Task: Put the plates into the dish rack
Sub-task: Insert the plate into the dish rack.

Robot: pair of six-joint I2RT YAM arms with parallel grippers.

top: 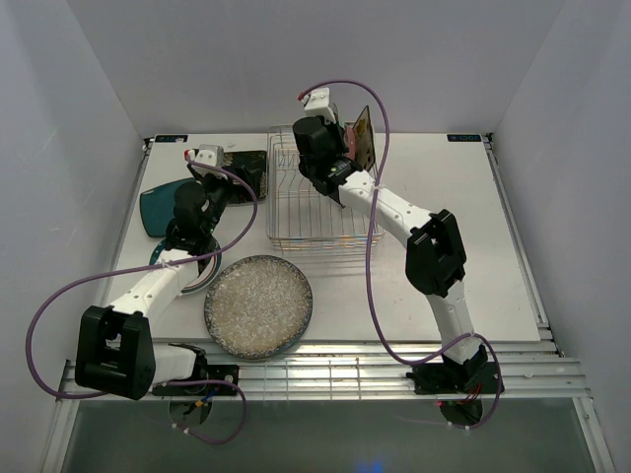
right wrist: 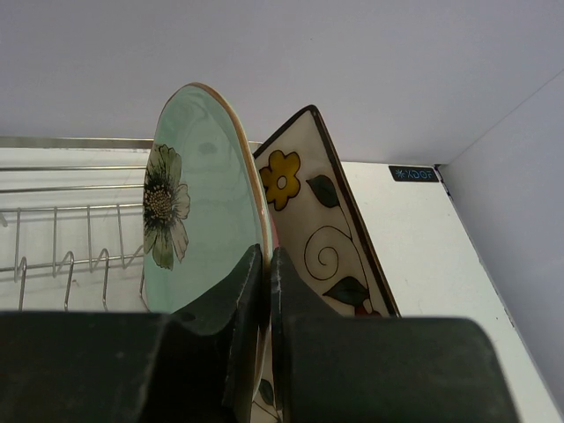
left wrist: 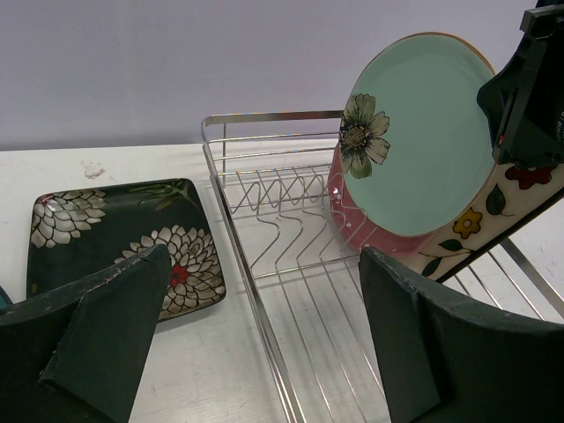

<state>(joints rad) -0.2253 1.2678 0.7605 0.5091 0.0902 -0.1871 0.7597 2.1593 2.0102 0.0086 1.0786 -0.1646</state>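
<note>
The plate hangs higher than the pink plate, so my right gripper should next lower the mint plate [right wrist: 198, 203] toward the rack's wire dividers below and let go of it there.
The dish rack [top: 315, 212] is a silver wire frame at the back middle of the table. At its right end a mint green floral plate [right wrist: 198, 203] stands on edge, and my right gripper [right wrist: 267, 260] is shut on its rim. Behind it lean a pink dotted plate [left wrist: 366, 225] and a cream floral square plate [right wrist: 326, 220]. My left gripper [left wrist: 263, 264] hangs open and holds nothing, over the rack's left rail, beside a black floral square plate [left wrist: 115, 238] lying flat. A large grey speckled plate [top: 258, 305] lies near the front.
A teal plate [top: 158, 209] lies at the far left. A white teal-rimmed plate [top: 202, 278] shows partly under my left arm. Purple cables loop from both arms. White walls close in the table on three sides.
</note>
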